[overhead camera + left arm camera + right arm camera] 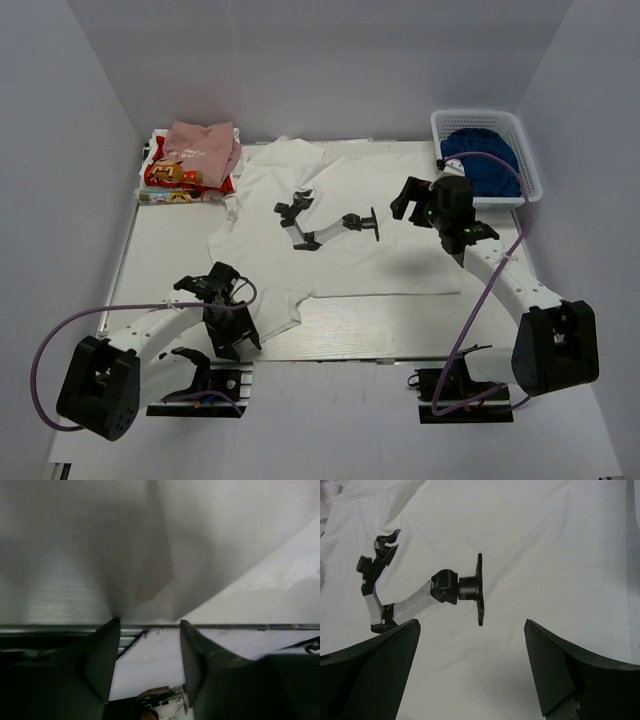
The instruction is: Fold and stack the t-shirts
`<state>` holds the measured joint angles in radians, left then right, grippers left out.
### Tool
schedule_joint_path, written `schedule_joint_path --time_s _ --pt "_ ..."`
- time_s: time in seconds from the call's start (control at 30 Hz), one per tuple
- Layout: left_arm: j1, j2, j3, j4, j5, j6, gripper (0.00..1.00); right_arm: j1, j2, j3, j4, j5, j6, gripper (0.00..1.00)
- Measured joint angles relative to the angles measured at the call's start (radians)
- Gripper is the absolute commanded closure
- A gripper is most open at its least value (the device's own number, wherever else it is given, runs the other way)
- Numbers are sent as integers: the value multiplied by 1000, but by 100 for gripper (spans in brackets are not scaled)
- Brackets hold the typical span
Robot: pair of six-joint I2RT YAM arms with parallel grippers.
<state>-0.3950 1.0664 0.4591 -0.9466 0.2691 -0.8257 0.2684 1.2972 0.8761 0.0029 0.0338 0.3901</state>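
The shirt's near side edge lies back of my right gripper, so its open fingers will next go back and down onto that edge point(447, 292) beside its basket-side corner.
A large white t-shirt point(380, 260) with a black robot-arm print point(320, 225) lies spread flat on the table. My left gripper point(225, 335) is open at the shirt's near-left corner; in the left wrist view point(150, 622) the cloth edge point(200, 540) hangs right at the fingertips, with nothing between them. My right gripper point(405, 200) is open and empty, hovering over the shirt's right side; the right wrist view point(471, 625) shows the print point(445, 587) and white cloth point(545, 540) below. A folded pale pink shirt point(203, 145) lies on a shirt with red-yellow print point(170, 178) at the back left.
A white basket point(530, 160) holding blue cloth point(480, 155) stands at the back right, beside my right arm. White walls close in the table at the back and sides. The table's metal front edge point(260, 626) runs just under my left fingers.
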Motion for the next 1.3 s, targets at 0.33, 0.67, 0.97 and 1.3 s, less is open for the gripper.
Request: schedule_joint_path --time_s 0.33,0.67,0.97,1.3 --pt "-37 104 24 233 -24 -28 99 -3 -82 -122 -74 82 45 10" --pt "-74 99 25 311 58 45 100 -16 -330 -222 -344 249 142 10" --pt "-85 -64 25 323 114 84 100 -40 -331 -296 -525 285 215 10" --pt "-85 -80 66 386 127 118 100 -53 -259 -432 -401 256 271 10"
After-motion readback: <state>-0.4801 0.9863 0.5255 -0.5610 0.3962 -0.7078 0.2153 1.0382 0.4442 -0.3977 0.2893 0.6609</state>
